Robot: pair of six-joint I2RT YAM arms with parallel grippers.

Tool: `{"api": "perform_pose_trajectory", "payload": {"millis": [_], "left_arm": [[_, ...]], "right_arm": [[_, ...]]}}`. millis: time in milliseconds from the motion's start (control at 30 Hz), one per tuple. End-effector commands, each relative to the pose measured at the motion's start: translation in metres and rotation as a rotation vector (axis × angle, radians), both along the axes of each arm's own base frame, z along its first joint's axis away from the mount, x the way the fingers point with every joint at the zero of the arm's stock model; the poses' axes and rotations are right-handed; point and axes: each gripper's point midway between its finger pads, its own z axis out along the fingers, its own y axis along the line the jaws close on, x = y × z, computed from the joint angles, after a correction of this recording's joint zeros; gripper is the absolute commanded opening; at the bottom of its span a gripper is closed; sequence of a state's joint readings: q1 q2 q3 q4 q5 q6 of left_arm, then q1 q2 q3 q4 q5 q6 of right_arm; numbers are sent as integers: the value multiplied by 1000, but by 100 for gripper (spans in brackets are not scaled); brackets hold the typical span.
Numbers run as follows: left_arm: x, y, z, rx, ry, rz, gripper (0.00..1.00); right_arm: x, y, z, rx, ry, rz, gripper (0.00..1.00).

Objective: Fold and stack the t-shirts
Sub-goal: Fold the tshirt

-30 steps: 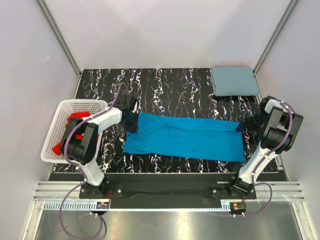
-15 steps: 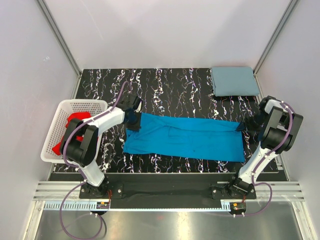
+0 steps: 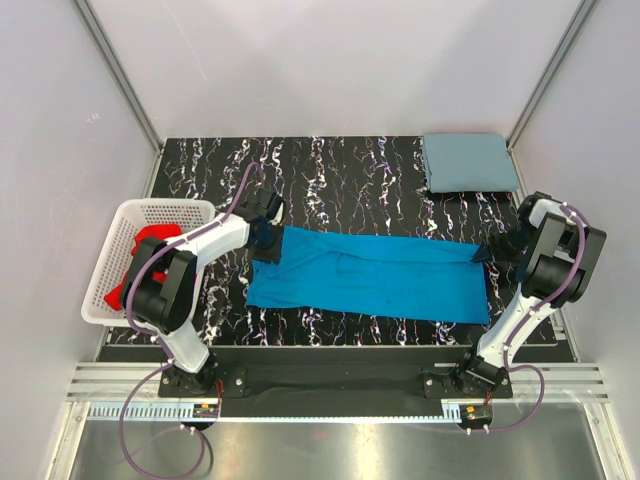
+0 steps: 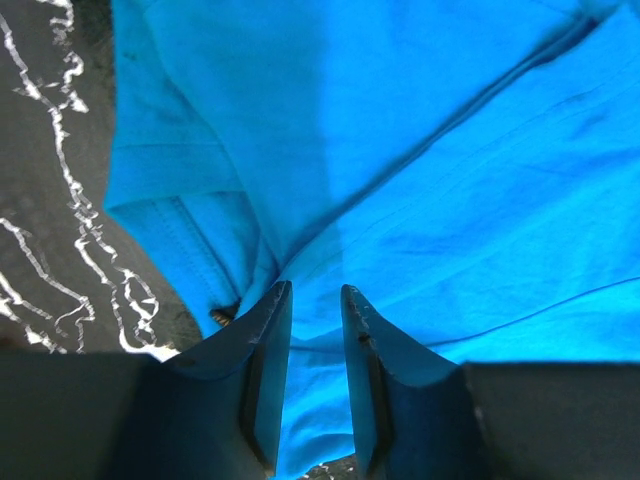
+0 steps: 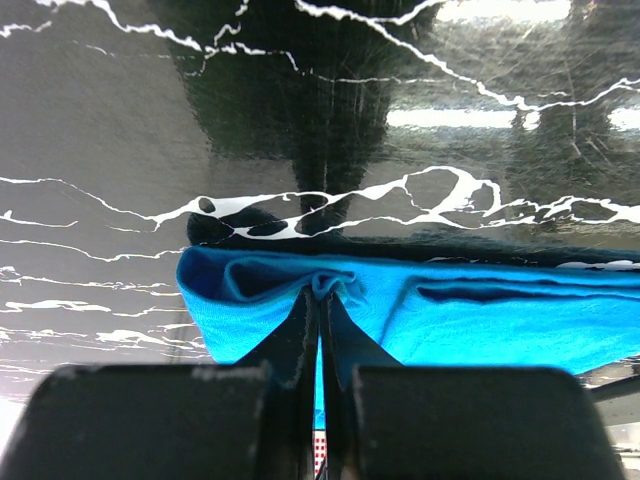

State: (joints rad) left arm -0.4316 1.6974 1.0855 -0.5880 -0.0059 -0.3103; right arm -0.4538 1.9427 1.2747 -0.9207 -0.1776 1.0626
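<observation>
I will move my left gripper slightly toward the basket and close it on the slanting fold's end (image 3: 267,264) (image 4: 275,277), because it lies beside a fingertip, outside the open gap.
A bright blue t-shirt (image 3: 370,275) lies folded into a long strip across the black marbled table. My left gripper (image 3: 265,240) is at its far left corner. In the left wrist view its jaws (image 4: 313,290) stand a little apart, open, just over the blue cloth (image 4: 400,150), with cloth showing in the gap. My right gripper (image 3: 490,252) is at the strip's right end, shut on a bunched pinch of the blue t-shirt (image 5: 480,320), with its fingertips (image 5: 320,295) pressed together. A dusty grey-blue t-shirt (image 3: 468,162) lies folded at the back right corner.
A white lattice basket (image 3: 150,208) stands at the table's left edge with red t-shirts (image 3: 150,240) inside. Grey walls and metal posts enclose the table (image 3: 340,170). The arm bases sit along the near rail.
My left gripper has shifted slightly to the right at the shirt's left corner and its jaws have parted a little. The right gripper and the shirt's right end have not moved.
</observation>
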Motion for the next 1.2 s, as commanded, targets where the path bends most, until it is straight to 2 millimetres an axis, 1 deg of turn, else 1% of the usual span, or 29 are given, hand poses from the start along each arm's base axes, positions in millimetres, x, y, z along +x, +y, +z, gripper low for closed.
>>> {"api": "perform_pose_trajectory", "payload": {"millis": [0, 33, 100, 200, 300, 567, 700, 767, 1067, 1167], "left_arm": [[10, 6, 15, 36, -44, 7, 31], [7, 6, 13, 31, -37, 9, 31], [4, 3, 16, 0, -39, 10, 29], [-2, 6, 15, 8, -31, 26, 26], [-3, 14, 16, 39, -42, 69, 25], [-7, 21, 12, 59, -37, 104, 26], [-7, 23, 13, 62, -53, 120, 28], [-7, 25, 11, 72, -48, 124, 29], [-6, 16, -3, 42, -24, 112, 29], [-5, 15, -5, 41, -22, 112, 29]], "right_arm": [[0, 1, 0, -4, -4, 19, 0], [1, 0, 0, -5, -5, 19, 0], [1, 0, -1, -7, -6, 19, 0], [2, 1, -3, 2, -5, 19, 0], [1, 2, -5, 6, -3, 22, 0], [2, 1, -4, 2, -4, 20, 0], [3, 0, -3, 1, -6, 17, 0], [3, 0, -4, 1, -6, 17, 0], [2, 1, -3, 2, -7, 19, 0], [3, 0, -2, 0, -9, 20, 0]]}}
